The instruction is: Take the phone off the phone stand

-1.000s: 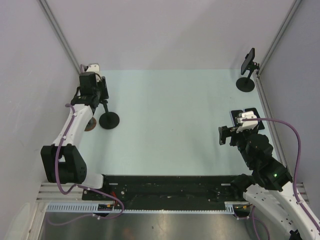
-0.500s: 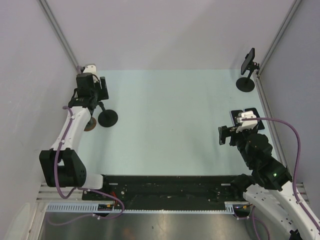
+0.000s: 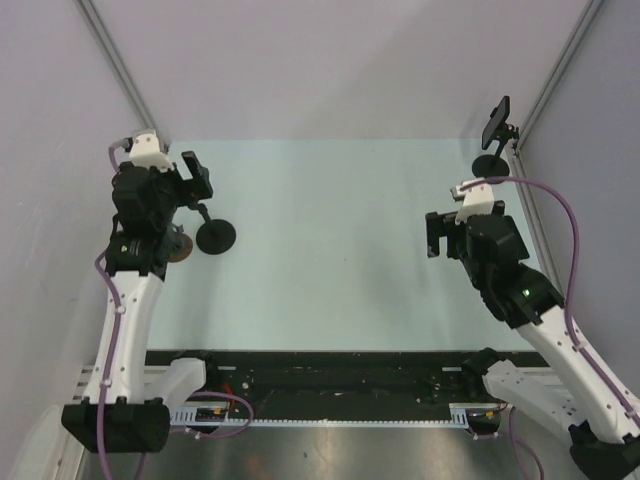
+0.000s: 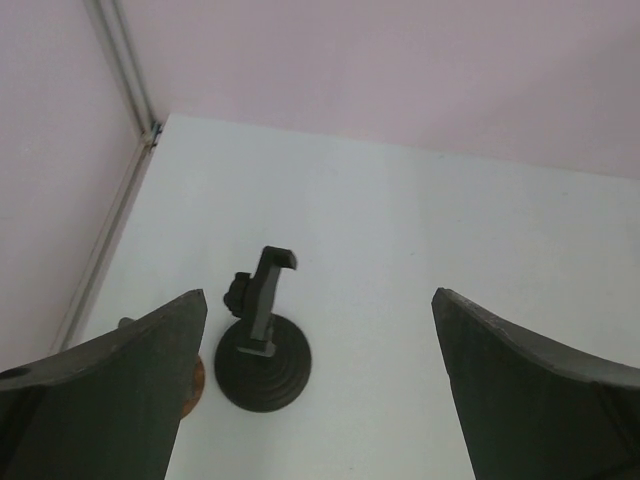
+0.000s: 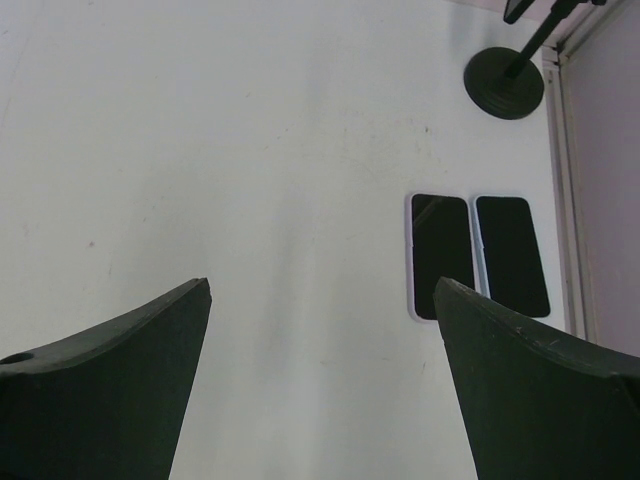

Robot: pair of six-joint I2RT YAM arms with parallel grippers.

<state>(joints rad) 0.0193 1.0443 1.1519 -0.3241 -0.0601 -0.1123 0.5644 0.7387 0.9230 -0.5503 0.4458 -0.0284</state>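
Since the black phone sits tilted in the back stand, beyond the flat phones, I will move my right gripper outward and close on the phone's near edge (image 3: 497, 128).
A black phone (image 3: 497, 122) sits tilted in a phone stand (image 3: 490, 167) at the table's back right corner; the stand's round base (image 5: 504, 85) also shows in the right wrist view. A second phone stand (image 3: 216, 237) at the left holds nothing, its clamp (image 4: 270, 290) bare. My left gripper (image 3: 186, 182) hangs above and just left of this stand, open (image 4: 320, 295) and holding nothing. My right gripper (image 3: 455, 240) hovers open (image 5: 322, 285) over the right side, well short of the back stand. Two phones (image 5: 441, 256) (image 5: 511, 255) lie flat, side by side, below it.
A small brown disc (image 3: 180, 248) lies beside the left stand's base. Grey walls with metal corner rails (image 3: 120, 70) enclose the table on three sides. A metal strip (image 5: 560, 190) runs along the right edge close to the flat phones.
My left gripper has opened wide and risen away from the left stand. The right arm has lifted and moved toward the back, now covering the flat phones in the top view.
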